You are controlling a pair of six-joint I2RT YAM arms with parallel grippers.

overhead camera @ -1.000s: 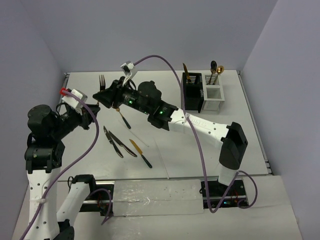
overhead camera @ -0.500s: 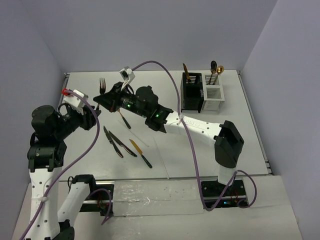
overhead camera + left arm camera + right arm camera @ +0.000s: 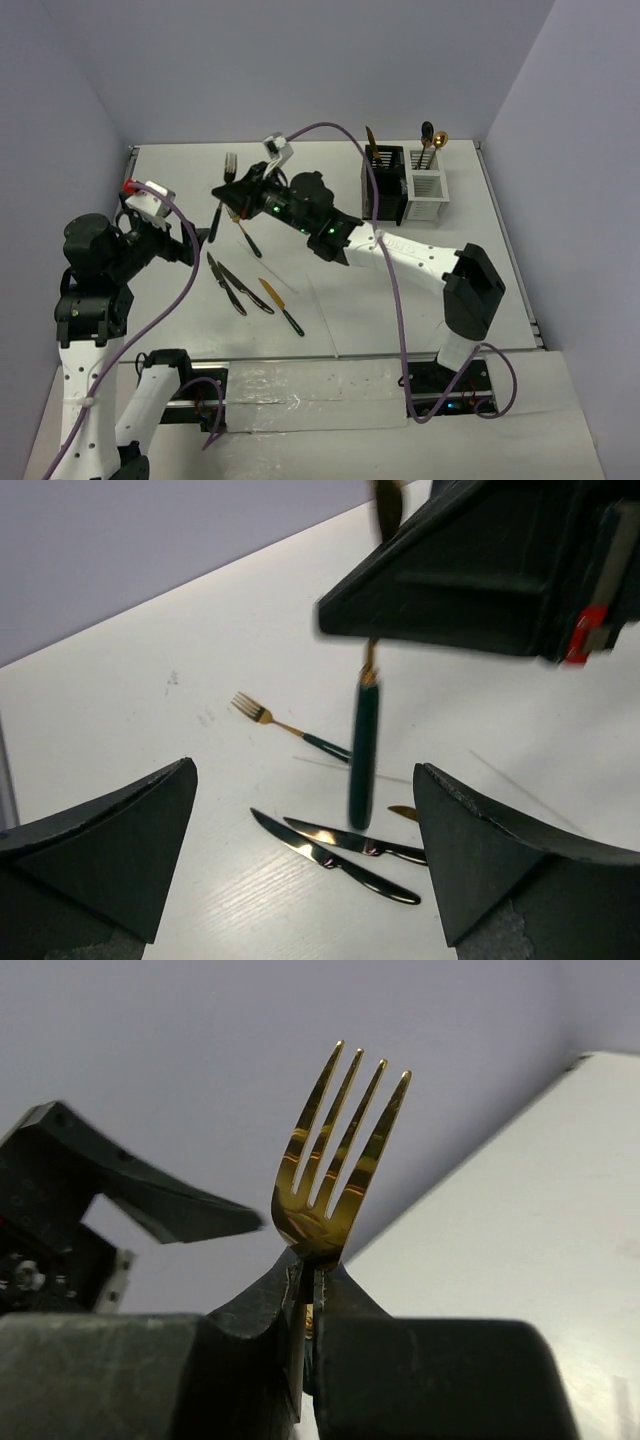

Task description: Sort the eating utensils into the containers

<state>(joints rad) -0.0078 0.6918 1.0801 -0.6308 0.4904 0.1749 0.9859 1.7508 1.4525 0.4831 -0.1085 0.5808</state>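
With the white container's near section empty, I need to swing my right gripper toward the right in the top view, lower the fork handle-first into it and release.
A gold fork with a dark handle (image 3: 230,162) hangs upright above the left of the table, tines up, with my right gripper (image 3: 228,193) shut on its neck. In the right wrist view the gold tines (image 3: 335,1160) rise from the closed right gripper (image 3: 312,1265). My left gripper (image 3: 190,243) stands wide open just left of it, apart from the handle (image 3: 362,755). Below the left gripper (image 3: 305,770) lie two black knives (image 3: 340,852) and a second fork (image 3: 280,723). The black container (image 3: 383,185) and white container (image 3: 428,197) stand at the back right.
A gold-bladed knife with a black handle (image 3: 281,306) lies right of the black knives (image 3: 235,285). A gold utensil (image 3: 371,146) stands in the black caddy, and two spoons (image 3: 432,140) in the white one. Purple cables arc over both arms.
The left gripper has opened wide and let go of the fork. The right gripper has shut on it and carried it a little to the right.
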